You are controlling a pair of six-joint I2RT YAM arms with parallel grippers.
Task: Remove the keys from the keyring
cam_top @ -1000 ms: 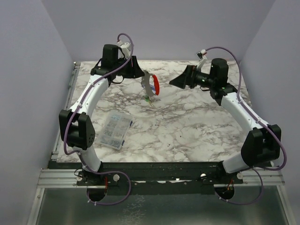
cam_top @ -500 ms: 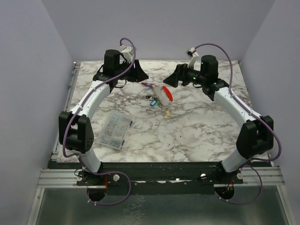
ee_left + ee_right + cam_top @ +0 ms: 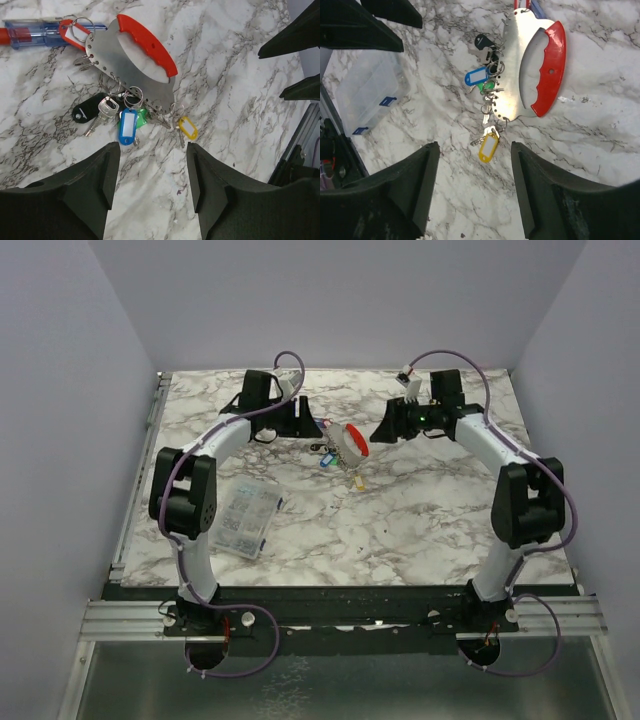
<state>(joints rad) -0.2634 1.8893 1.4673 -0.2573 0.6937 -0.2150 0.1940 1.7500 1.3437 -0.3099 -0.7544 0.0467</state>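
My left gripper will next go down and toward the right in the top view, onto the keyring's key-hung edge (image 3: pixel 334 446) (image 3: pixel 131 90), because that edge is below it and to that side.
The keyring (image 3: pixel 352 443) lies flat on the marble table, a grey metal plate (image 3: pixel 125 65) with a red curved grip (image 3: pixel 150 40). It also shows in the right wrist view (image 3: pixel 550 70). Keys hang from its edge on small rings, with a blue tag (image 3: pixel 128 126), a green one (image 3: pixel 144 116) behind it, a yellow one (image 3: pixel 188 128), a red one (image 3: pixel 75 34) and a black fob (image 3: pixel 87 111). My left gripper (image 3: pixel 152 150) is open and empty, just short of the blue tag. My right gripper (image 3: pixel 475 150) is open and empty, just short of the yellow tag (image 3: pixel 488 146).
A blue-and-red screwdriver (image 3: pixel 40 32) lies against the far end of the keyring. A clear compartment box (image 3: pixel 240 518) sits at the front left and also shows in the right wrist view (image 3: pixel 365 95). The two grippers face each other across the keyring.
The keyring was up beside my left gripper a second ago and now lies flat on the table. Both grippers have come lower and closer to it.
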